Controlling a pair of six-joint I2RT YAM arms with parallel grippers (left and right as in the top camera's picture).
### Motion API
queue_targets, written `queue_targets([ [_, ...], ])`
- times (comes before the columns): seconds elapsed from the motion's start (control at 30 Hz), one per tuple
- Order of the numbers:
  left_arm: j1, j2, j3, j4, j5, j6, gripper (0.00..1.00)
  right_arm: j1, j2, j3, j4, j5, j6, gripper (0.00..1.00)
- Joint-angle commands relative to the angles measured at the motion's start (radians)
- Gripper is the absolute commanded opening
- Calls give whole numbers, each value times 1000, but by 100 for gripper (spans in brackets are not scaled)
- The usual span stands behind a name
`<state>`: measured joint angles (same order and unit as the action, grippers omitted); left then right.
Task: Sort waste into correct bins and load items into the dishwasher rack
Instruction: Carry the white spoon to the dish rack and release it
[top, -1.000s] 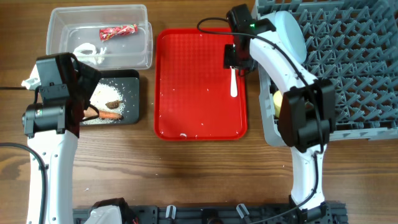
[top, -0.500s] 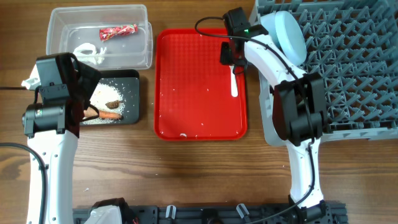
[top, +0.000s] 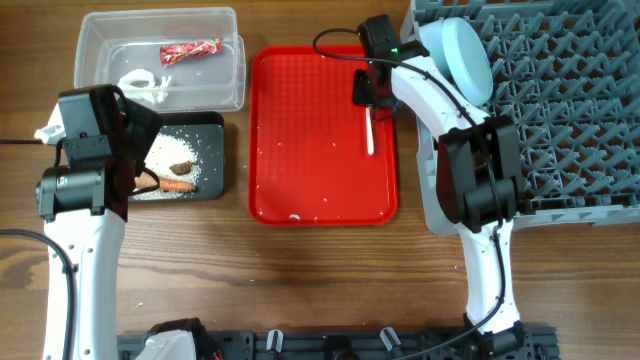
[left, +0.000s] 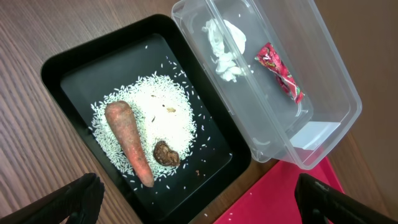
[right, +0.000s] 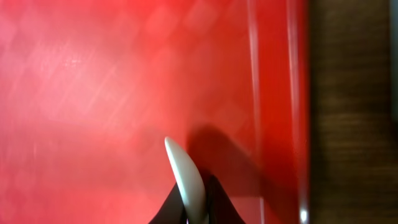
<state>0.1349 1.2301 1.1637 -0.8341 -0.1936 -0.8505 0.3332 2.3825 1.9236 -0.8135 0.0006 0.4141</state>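
Note:
The white spoon goes toward the right in the overhead view next, in my right gripper. It passes the pale blue plate (top: 462, 56) and moves over the grey rack's open slots, which stand empty.
My right gripper (top: 369, 100) is shut on the white plastic spoon (top: 369, 132) over the red tray's far right part; the spoon (right: 186, 177) hangs between the fingers just above the tray. My left gripper (left: 199, 199) is open and empty above the black tub (top: 212, 172), which holds rice (left: 163, 118), a whole orange carrot and a brown lump (left: 165, 153). The clear tub (top: 232, 60) holds the red wrapper (top: 190, 50) and a white scrap (top: 142, 86). The pale blue plate (top: 462, 56) stands in the grey rack (top: 570, 90). A yellow cup is hidden.
The red tray (top: 320, 190) lies between the tubs and the rack, with a few rice grains (top: 294, 216) on it. A dark rail (top: 340, 345) runs along the table's front edge.
My right gripper has shifted left and back with the spoon, which now hangs more to the left over the tray. The left arm has not moved.

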Motion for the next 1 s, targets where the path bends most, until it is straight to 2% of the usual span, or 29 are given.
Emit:
queue_targets([
  [0.0, -1, -5, 15, 2, -6, 9, 100, 6, -126, 12, -40, -133, -88, 4],
  [0.1, -1, -5, 15, 2, -6, 9, 100, -19, -434, 12, -67, -131, -183, 4],
  [0.2, -1, -5, 15, 2, -6, 9, 100, -79, -592, 12, -94, 57, -185, 4],
  [0.3, -1, -5, 14, 2, -6, 9, 100, -198, -689, 12, -122, 322, -191, 4],
  [0.4, -1, -5, 15, 2, -6, 9, 100, -366, -658, 11, -69, 332, -482, 4],
  [0.5, -1, -5, 15, 2, -6, 9, 100, -458, -575, 11, -35, 118, -837, 4],
  [0.53, -1, -5, 14, 2, -6, 9, 100, -483, -533, 11, -36, 84, -914, 4],
  [0.73, -1, -5, 15, 2, -6, 9, 100, -530, -309, 11, -44, 19, -976, 4],
  [0.87, -1, -5, 14, 2, -6, 9, 100, -529, -263, 11, -37, -36, -975, 5],
  [0.9, -1, -5, 15, 2, -6, 9, 100, -529, -264, 11, -29, -39, -965, 7],
  [0.97, -1, -5, 15, 2, -6, 9, 100, -529, -264, 11, -24, -40, -922, 28],
])
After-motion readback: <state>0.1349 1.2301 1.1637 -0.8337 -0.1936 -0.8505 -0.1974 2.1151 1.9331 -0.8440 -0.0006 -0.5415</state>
